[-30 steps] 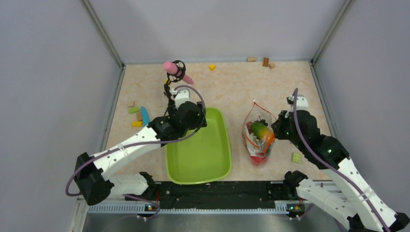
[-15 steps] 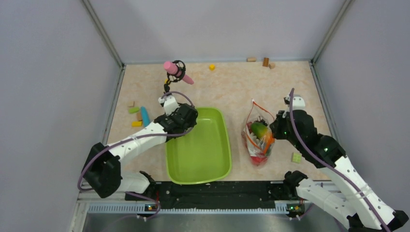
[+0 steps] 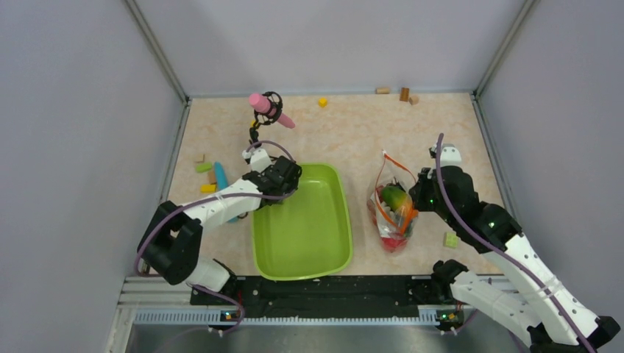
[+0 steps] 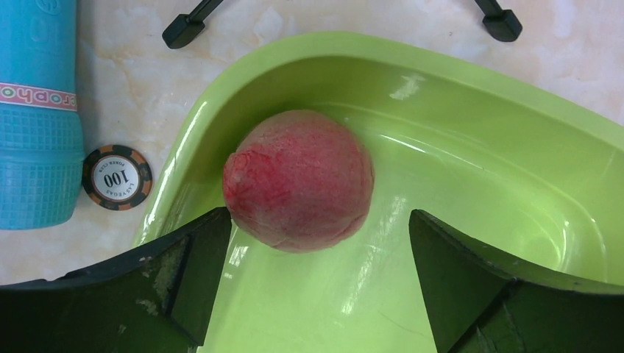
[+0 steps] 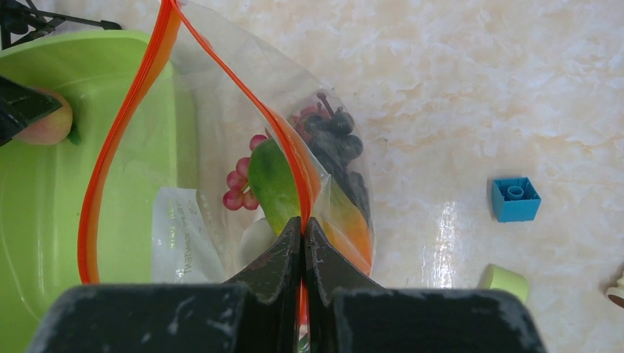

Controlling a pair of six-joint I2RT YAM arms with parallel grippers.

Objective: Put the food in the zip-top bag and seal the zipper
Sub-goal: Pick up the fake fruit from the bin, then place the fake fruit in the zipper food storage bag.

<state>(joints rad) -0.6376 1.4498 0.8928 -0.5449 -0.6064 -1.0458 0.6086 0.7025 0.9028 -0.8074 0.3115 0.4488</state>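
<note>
My left gripper should next go down over the peach in the tray's far corner [image 4: 299,181] and close on the peach's sides, since the open fingers are wider apart than the peach.
A pink-red peach [image 4: 298,180] lies in the far left corner of the lime-green tray [image 4: 515,191]. My left gripper [image 4: 316,279] is open just short of it, one finger beside the peach's left side, over the tray's far left corner [image 3: 276,184]. The clear zip-top bag [image 3: 392,209] lies right of the tray with grapes [image 5: 335,143], a green piece [image 5: 274,184] and an orange-green piece inside. My right gripper [image 5: 303,235] is shut on the bag's orange-red zipper [image 5: 125,125] and holds the mouth open; it sits at the bag's right side [image 3: 421,193].
A light-blue stick-shaped thing [image 4: 37,110] and a poker chip [image 4: 118,176] lie left of the tray. Small blocks [image 3: 204,168] lie at the left, a green block [image 3: 450,239] and a blue block [image 5: 515,198] right of the bag. A pink object on a black stand [image 3: 268,109] stands behind the tray.
My left arm has drawn back and lowered its gripper to the tray's far left corner. My right gripper, holding the zipper, has edged slightly to the left.
</note>
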